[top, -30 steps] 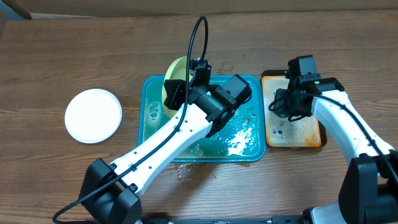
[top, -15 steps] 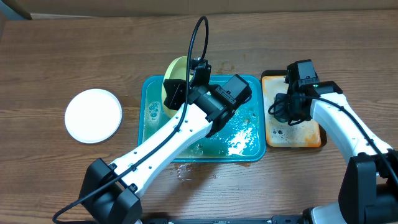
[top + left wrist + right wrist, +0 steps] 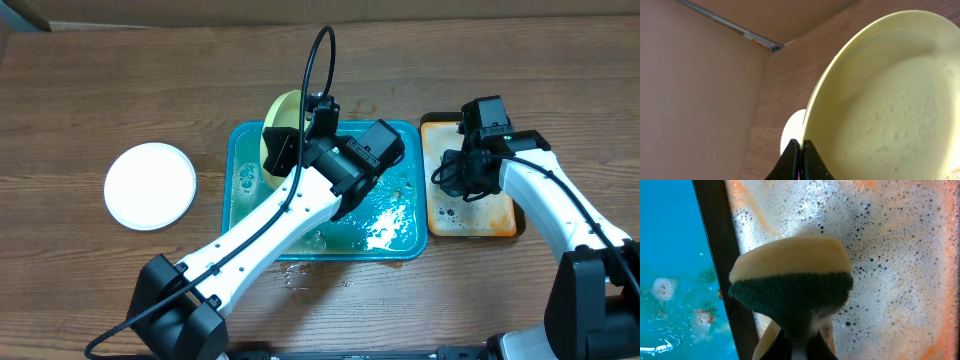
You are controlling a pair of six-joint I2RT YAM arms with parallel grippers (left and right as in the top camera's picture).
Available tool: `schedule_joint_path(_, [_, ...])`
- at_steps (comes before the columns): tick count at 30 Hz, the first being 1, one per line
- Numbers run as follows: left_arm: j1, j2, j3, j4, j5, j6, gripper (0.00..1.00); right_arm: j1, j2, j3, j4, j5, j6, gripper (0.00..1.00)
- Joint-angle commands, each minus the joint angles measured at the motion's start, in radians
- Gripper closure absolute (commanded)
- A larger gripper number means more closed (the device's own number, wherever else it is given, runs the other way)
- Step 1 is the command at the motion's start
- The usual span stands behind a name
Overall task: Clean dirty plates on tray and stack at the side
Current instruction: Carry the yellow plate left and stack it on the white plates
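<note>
The robot's left gripper will next swing to the left in the overhead view and turn its tilted plate flat onto the white plate (image 3: 150, 185) (image 3: 792, 131), because the white plate is clear of the tray.
My left gripper (image 3: 801, 146) is shut on the rim of the pale yellow-green plate (image 3: 890, 105). It holds the plate tilted on edge over the back left of the teal tray (image 3: 245, 215); the plate also shows in the overhead view (image 3: 281, 112). A white plate (image 3: 150, 185) lies on the table at the left, also seen past the rim in the left wrist view (image 3: 791, 130). My right gripper (image 3: 802, 340) is shut on a yellow and green sponge (image 3: 792, 280) over the foamy orange tray (image 3: 900, 255).
The orange tray (image 3: 495, 215) with a black rim stands right of the teal tray. Foam and brown bits lie in the teal tray (image 3: 675, 270). A cardboard wall (image 3: 695, 90) runs along the table's back edge.
My right gripper has shifted very slightly with the sponge over the orange tray. The left arm and the plate have not moved.
</note>
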Motion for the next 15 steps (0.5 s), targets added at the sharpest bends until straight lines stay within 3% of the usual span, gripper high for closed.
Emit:
schedule_joint_path(1, [0.019,-0.032,0.023,0.003,0.059,-0.006,0.96,-0.003,-0.001,-0.002,0.006,0.013,-0.007,0.95])
schedule_joint_path(7, [0.151,-0.037,0.023,-0.014,0.243,-0.006,0.96,-0.003,-0.001,-0.002,0.006,0.013,-0.007,0.95])
schedule_joint_path(15, [0.477,-0.112,0.023,0.015,0.681,0.047,0.96,-0.003,-0.001,-0.002,0.006,0.013,-0.007,0.95])
